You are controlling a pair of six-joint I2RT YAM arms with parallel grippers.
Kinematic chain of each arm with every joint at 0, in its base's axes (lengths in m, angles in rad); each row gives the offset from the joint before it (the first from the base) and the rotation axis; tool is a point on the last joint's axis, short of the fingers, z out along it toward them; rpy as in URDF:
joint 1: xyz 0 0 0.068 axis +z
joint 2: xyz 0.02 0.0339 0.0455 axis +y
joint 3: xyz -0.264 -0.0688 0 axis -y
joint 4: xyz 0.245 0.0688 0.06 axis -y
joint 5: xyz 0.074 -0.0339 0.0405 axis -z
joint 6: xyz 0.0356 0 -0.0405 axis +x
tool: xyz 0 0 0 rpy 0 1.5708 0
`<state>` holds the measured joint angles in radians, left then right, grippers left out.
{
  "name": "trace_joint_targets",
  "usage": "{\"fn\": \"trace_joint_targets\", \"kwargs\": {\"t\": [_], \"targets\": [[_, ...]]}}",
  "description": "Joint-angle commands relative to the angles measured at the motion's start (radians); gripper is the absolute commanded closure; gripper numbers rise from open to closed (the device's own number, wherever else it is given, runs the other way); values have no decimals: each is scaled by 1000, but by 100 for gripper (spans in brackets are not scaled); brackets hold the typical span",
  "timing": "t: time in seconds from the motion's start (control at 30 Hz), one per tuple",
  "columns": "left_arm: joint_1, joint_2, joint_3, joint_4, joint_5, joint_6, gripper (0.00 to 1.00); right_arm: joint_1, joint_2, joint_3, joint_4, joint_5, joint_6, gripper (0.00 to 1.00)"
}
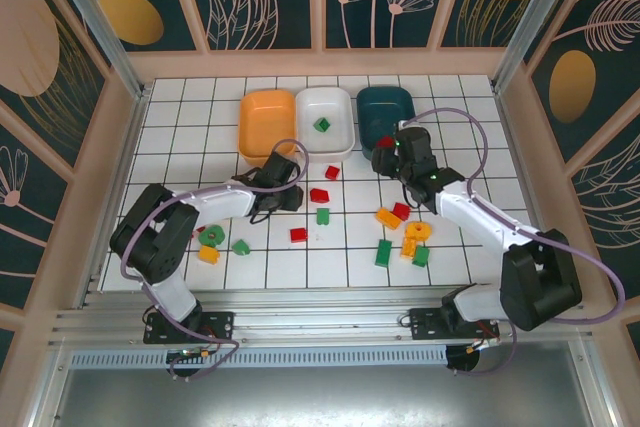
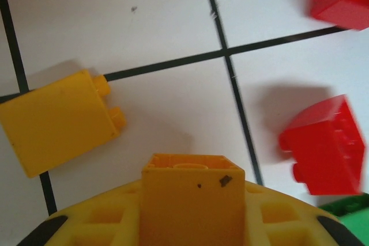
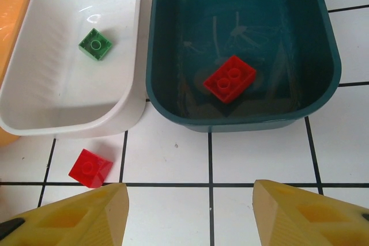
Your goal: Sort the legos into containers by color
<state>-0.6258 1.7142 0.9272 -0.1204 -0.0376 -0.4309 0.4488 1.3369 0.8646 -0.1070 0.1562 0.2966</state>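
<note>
My left gripper lifts the yellow-orange lego, carries it outward over the bottom of the orange container (image 1: 268, 124) and releases it there next, since their colors match.
In the left wrist view my left gripper (image 2: 193, 214) is shut on a yellow-orange lego (image 2: 193, 191), held just above the tiles. A second yellow-orange lego (image 2: 57, 120) lies to its left, and a red lego (image 2: 326, 142) lies to its right. From above, the left gripper (image 1: 275, 193) sits just below the orange container (image 1: 268, 124). My right gripper (image 3: 190, 214) stands open and empty over bare tile in front of the dark teal container (image 3: 323, 38). A red lego (image 3: 229, 78) lies in the teal container. The white container (image 3: 34, 102) holds a green lego (image 3: 95, 44).
A loose red lego (image 3: 90, 167) lies near the white container's front corner. Several red, green and yellow-orange legos are scattered mid-table, such as a green one (image 1: 323, 216) and an orange one (image 1: 388, 217). A green ring piece (image 1: 211, 236) lies by the left arm.
</note>
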Motion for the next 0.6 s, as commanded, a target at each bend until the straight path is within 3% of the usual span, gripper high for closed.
{"fn": "trace_joint_targets", "kwargs": {"t": [0.0,0.17,0.37,0.57], "targets": [[-9,-106,82,-42,14,-12,84,-19,-37,-16,23,13,30,41],[27,-129,215,-83,-100,0,86,-41,-33,-31,17,-3,52,41],[212,-7,377,-77,-23,-29,86,-39,-38,-63,25,-69,70,41],[288,240,596,-153,-18,-18,88,-37,-72,-76,5,-76,53,42]]}}
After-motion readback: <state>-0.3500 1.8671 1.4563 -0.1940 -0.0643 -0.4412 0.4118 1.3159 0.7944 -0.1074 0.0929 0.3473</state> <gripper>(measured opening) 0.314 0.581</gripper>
